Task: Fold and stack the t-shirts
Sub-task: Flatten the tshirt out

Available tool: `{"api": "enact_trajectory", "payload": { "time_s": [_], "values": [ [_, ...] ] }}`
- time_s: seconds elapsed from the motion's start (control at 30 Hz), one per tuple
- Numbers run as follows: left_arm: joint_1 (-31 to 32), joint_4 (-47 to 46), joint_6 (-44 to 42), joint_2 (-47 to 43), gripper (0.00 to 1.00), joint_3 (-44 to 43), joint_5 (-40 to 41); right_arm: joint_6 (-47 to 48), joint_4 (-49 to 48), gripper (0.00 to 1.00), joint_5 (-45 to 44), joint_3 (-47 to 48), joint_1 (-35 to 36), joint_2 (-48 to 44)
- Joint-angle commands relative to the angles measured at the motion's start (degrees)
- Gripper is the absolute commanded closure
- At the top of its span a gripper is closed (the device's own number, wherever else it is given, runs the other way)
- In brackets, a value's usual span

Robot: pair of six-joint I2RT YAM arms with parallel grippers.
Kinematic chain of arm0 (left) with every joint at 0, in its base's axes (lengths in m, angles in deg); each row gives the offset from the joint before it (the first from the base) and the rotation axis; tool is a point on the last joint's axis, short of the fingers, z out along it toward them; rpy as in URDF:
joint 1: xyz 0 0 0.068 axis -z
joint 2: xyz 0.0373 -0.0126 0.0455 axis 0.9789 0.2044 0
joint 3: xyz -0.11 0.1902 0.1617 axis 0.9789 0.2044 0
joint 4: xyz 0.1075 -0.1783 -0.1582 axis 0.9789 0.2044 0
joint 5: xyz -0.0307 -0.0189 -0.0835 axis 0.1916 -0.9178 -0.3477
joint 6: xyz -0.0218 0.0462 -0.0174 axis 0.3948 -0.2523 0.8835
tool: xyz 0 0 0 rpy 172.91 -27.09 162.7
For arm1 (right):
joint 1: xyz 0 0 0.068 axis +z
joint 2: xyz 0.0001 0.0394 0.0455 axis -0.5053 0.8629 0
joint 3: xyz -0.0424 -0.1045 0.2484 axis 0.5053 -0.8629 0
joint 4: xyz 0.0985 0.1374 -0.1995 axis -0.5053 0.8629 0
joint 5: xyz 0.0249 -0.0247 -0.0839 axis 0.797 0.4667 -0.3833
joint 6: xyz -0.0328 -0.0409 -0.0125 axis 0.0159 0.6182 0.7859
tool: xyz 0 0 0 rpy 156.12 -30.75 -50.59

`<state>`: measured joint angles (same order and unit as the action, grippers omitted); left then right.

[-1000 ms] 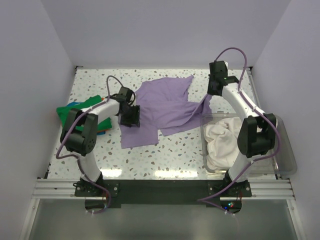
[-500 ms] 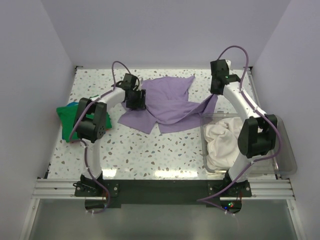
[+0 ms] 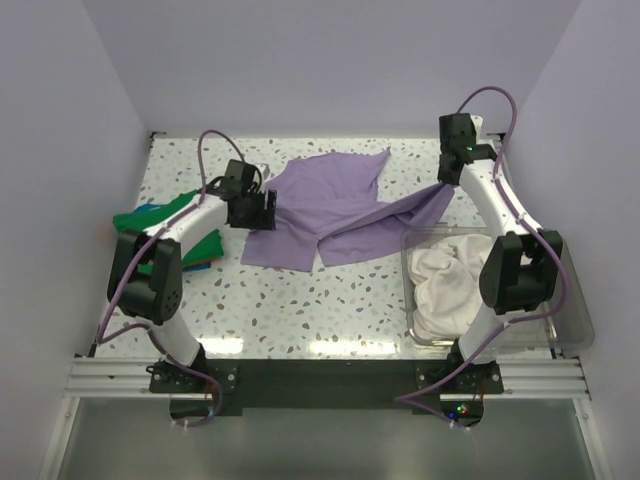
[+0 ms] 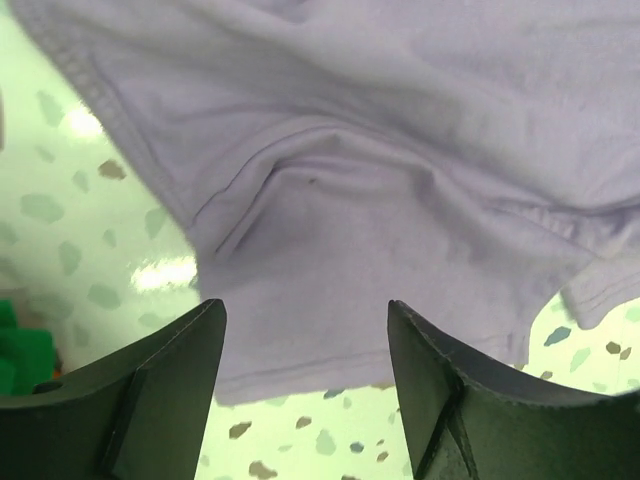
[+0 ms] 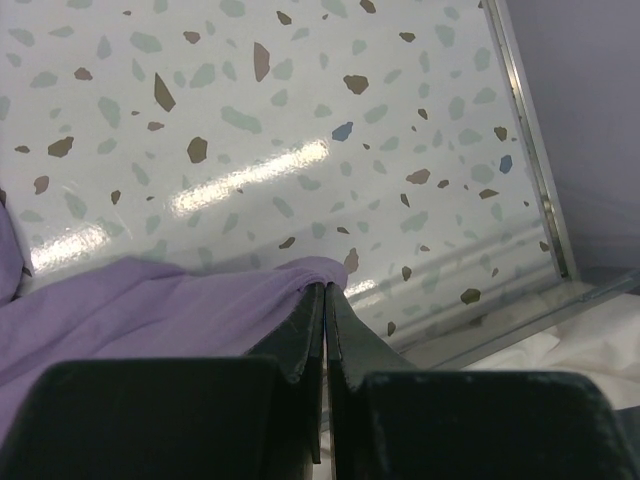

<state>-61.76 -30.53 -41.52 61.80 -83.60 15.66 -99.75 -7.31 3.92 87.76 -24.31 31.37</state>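
Observation:
I will next move my left gripper down and back onto the lavender t-shirt's near corner (image 3: 246, 261) by the green t-shirt, because my right gripper already holds the opposite end.
The lavender t-shirt (image 3: 335, 205) lies spread and rumpled on the speckled table's far middle. My left gripper (image 3: 258, 212) hangs open and empty just above its left edge; the cloth (image 4: 400, 150) fills the left wrist view beyond the fingers. My right gripper (image 3: 452, 186) is shut on the lavender shirt's right corner (image 5: 200, 310) and holds it stretched out to the right, near the bin. The green t-shirt (image 3: 165, 228) lies at the table's left edge with blue and orange edges under it. The cream t-shirt (image 3: 445, 280) is bunched in the clear bin.
The clear plastic bin (image 3: 570, 300) stands at the near right. White walls close in the table (image 3: 330, 300) on the left, back and right. A metal rail (image 5: 535, 150) runs along the table's right edge.
My left gripper has let go of the shirt's left part and drawn back to the left. My right gripper has pulled the right corner farther right and back, stretching the shirt.

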Motion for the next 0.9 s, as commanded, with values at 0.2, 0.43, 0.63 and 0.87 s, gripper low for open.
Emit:
{"api": "enact_trajectory", "payload": {
  "time_s": [0.2,0.43,0.63,0.87],
  "values": [
    [-2.47,1.78,-0.77,-5.35,0.40,7.86,2.40,0.38,-0.18,1.00,-0.27,0.96,-0.59,-0.59],
    [-3.00,1.08,-0.59,-5.96,0.46,12.08,3.37,0.38,-0.18,1.00,0.00,0.17,-0.59,-0.95],
    [-3.97,-0.32,-0.86,-4.83,0.47,13.05,3.03,0.03,-0.26,1.00,0.52,-0.18,-0.68,-1.30],
    [-4.14,-0.85,-0.60,-4.12,0.54,14.98,2.41,0.38,-0.09,1.00,-0.27,-1.15,-0.68,-2.44]
  ]
}}
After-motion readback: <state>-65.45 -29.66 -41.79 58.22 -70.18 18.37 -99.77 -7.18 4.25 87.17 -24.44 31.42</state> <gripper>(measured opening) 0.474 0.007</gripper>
